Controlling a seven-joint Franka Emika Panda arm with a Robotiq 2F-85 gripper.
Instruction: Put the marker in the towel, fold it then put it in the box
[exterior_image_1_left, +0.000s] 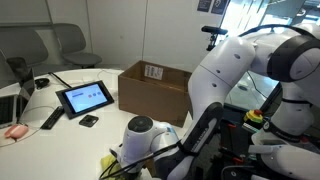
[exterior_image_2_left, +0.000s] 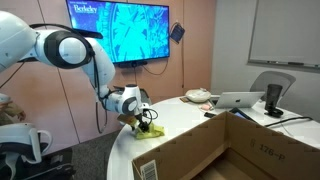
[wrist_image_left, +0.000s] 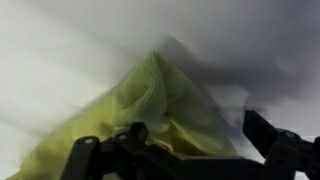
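Note:
I will keep my gripper low over the pale yellow towel and close its open fingers around the bunched folds (exterior_image_1_left: 112, 165) (wrist_image_left: 184, 131), because these are already between them.
The pale yellow towel (wrist_image_left: 150, 100) lies bunched into a peak on the white table, close under my gripper (wrist_image_left: 198, 135). The gripper's two dark fingers stand wide apart, open, with the towel's folds between and just ahead of them. In both exterior views the gripper (exterior_image_2_left: 134, 118) (exterior_image_1_left: 122, 158) is low over the towel (exterior_image_2_left: 149, 129) (exterior_image_1_left: 108, 160) near the table's edge. The brown cardboard box (exterior_image_1_left: 155, 88) (exterior_image_2_left: 225, 150) stands open on the table, a short way from the towel. The marker is hidden.
A tablet (exterior_image_1_left: 84, 97), a black remote-like bar (exterior_image_1_left: 52, 119) and a small black object (exterior_image_1_left: 89, 121) lie on the table beyond the towel. A laptop (exterior_image_2_left: 240, 100) and chairs stand at the far side. A wall screen (exterior_image_2_left: 118, 30) hangs behind the arm.

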